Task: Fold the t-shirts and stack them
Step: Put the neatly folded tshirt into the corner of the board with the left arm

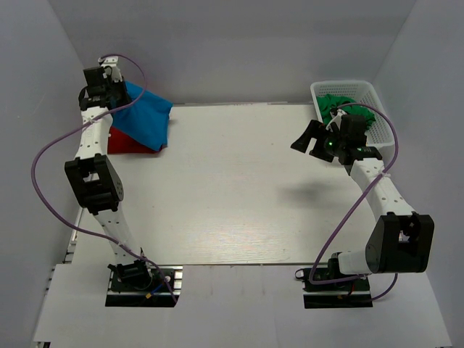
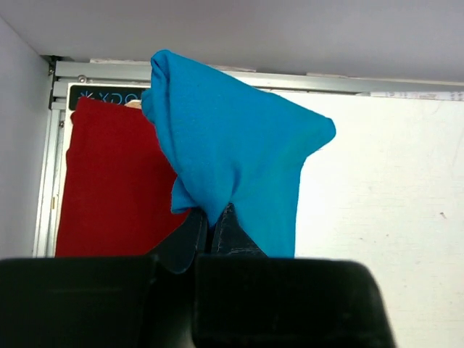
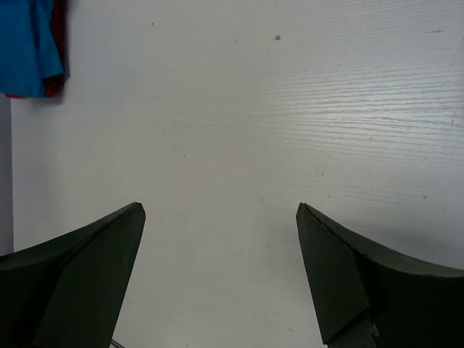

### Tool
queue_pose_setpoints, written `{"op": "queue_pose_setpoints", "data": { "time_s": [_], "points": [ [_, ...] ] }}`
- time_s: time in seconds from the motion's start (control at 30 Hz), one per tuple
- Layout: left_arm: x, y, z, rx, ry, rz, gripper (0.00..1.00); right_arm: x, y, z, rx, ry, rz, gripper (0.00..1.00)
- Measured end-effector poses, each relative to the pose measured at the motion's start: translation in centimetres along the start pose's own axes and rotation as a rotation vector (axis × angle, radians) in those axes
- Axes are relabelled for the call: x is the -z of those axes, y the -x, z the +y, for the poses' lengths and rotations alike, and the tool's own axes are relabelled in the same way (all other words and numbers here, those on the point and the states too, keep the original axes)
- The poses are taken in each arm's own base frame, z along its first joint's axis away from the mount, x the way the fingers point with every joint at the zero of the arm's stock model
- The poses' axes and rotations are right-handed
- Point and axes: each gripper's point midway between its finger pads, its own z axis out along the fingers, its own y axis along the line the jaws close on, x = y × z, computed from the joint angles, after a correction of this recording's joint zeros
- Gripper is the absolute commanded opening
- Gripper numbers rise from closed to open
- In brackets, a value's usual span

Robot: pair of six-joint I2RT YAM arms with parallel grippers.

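Observation:
My left gripper should go down with a turn next and let go of the bright blue t-shirt on the dark red t-shirt (image 1: 125, 142) (image 2: 116, 177), because that folded shirt is below it.
A bright blue t-shirt (image 1: 147, 116) hangs bunched from my left gripper (image 1: 116, 98) at the table's far left corner. The gripper is shut on its cloth; in the left wrist view the blue shirt (image 2: 232, 152) drapes from between my closed left gripper (image 2: 210, 226). A dark red t-shirt (image 1: 125, 142) lies flat and folded beneath it, also showing in the left wrist view (image 2: 112, 181). My right gripper (image 1: 307, 141) is open and empty, held above the table at the right; its fingertips (image 3: 119, 239) spread wide over bare table. The blue shirt shows at the top left there (image 3: 25, 47).
A white plastic basket (image 1: 377, 98) with green cloth (image 1: 344, 105) in it stands at the far right corner, just behind my right arm. Grey walls close in on the left, back and right sides. A purple cable loops by each arm.

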Motion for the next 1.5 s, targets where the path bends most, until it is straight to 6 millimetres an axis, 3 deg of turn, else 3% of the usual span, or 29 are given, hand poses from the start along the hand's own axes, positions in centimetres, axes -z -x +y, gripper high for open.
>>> {"op": "queue_pose_setpoints", "data": {
  "time_s": [0.47,0.7,0.93,1.3,1.43,1.47,1.5],
  "points": [
    [0.7,1.5,-0.6,0.021,-0.020,-0.025,0.00,0.0,-0.1,0.2,0.000,0.011,0.004,0.91],
    [0.2,0.0,0.0,0.038,0.012,0.002,0.00,0.0,-0.1,0.2,0.000,0.011,0.004,0.91],
    [-1.3,-1.8,2.2,0.073,0.128,0.033,0.00,0.0,-0.1,0.2,0.000,0.010,0.004,0.91],
    [-4.4,-6.9,7.3,0.123,0.334,0.121,0.00,-0.8,0.0,-0.2,-0.009,0.003,0.021,0.91],
    [-5.4,-7.3,8.2,0.134,0.350,0.132,0.00,-1.2,-0.2,-0.5,-0.015,-0.001,0.033,0.91],
    [-5.6,-7.2,8.5,0.138,0.357,0.132,0.23,-1.3,-0.2,-0.5,-0.016,-0.002,0.035,0.91],
    [-5.8,-7.0,8.7,0.141,0.364,0.129,0.56,-1.4,-0.2,-0.6,-0.017,-0.002,0.037,0.91]
  ]
}}
